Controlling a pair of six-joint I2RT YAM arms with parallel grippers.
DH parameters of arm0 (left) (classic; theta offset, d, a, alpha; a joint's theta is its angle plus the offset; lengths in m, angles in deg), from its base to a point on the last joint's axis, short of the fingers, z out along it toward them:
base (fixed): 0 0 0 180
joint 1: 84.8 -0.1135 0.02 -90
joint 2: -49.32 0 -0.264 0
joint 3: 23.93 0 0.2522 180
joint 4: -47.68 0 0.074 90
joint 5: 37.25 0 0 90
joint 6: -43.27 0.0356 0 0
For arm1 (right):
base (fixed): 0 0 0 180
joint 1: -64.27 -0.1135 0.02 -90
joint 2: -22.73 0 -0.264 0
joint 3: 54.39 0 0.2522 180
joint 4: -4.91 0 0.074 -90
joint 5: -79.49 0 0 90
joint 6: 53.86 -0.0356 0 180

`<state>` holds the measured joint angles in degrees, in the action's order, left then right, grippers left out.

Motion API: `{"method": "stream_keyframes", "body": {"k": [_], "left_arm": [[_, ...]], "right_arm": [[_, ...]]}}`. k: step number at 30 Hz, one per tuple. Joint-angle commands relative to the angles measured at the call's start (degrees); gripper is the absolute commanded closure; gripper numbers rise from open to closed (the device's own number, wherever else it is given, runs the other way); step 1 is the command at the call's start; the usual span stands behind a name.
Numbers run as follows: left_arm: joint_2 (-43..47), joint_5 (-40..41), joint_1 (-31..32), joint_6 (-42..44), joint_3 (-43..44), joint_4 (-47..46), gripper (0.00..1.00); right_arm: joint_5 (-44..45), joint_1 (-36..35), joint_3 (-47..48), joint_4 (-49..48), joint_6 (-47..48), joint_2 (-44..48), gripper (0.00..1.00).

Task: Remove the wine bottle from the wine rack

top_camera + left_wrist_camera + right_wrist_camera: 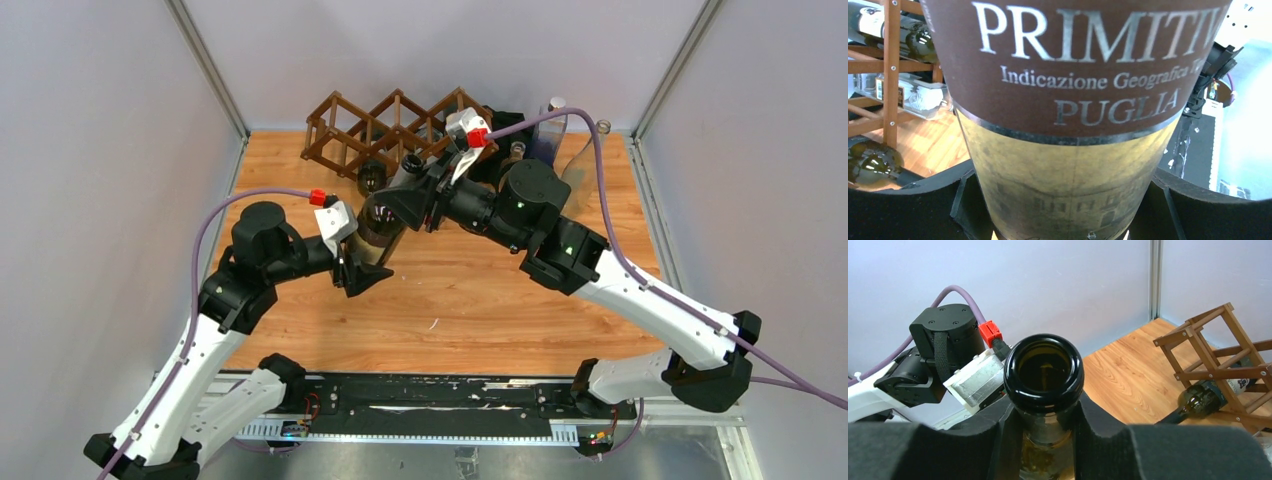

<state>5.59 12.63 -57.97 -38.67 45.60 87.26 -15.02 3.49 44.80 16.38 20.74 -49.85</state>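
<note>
I will lower my right gripper across and release, because the tabletop by the clear glass bottles is below and to its right in the top view.
A dark wine bottle (381,222) with a brown and tan label is out of the wine rack (390,125), in front of it, tilted between both grippers. My left gripper (362,268) is shut on the bottle's lower body; the label (1073,100) fills the left wrist view between the black pads (913,210). My right gripper (415,200) is shut on the neck, just under the open mouth (1044,367), with pads (973,440) on both sides. The brown lattice rack stands at the back of the table and shows in both wrist views (890,75) (1218,350).
Another dark bottle (372,178) lies in the rack, its neck pointing forward (1205,400); more bottles lie in the rack's cells (913,35). Clear glass bottles (555,125) stand at the back right. Grey walls enclose the wooden table (480,300).
</note>
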Motion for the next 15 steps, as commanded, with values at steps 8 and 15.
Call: {"method": "stream_keyframes", "body": {"k": [8, 15], "left_arm": [[-1.9, 9.2, 0.2, 7.2, 0.4, 7.6, 0.0], [-6.4, 18.1, 0.1, 9.5, 3.6, 15.4, 0.0]], "right_arm": [[8.9, 5.0, -4.4, 7.9, 3.6, 4.4, 1.0], [20.0, 13.2, -16.6, 14.8, 8.1, 14.4, 1.0]]}}
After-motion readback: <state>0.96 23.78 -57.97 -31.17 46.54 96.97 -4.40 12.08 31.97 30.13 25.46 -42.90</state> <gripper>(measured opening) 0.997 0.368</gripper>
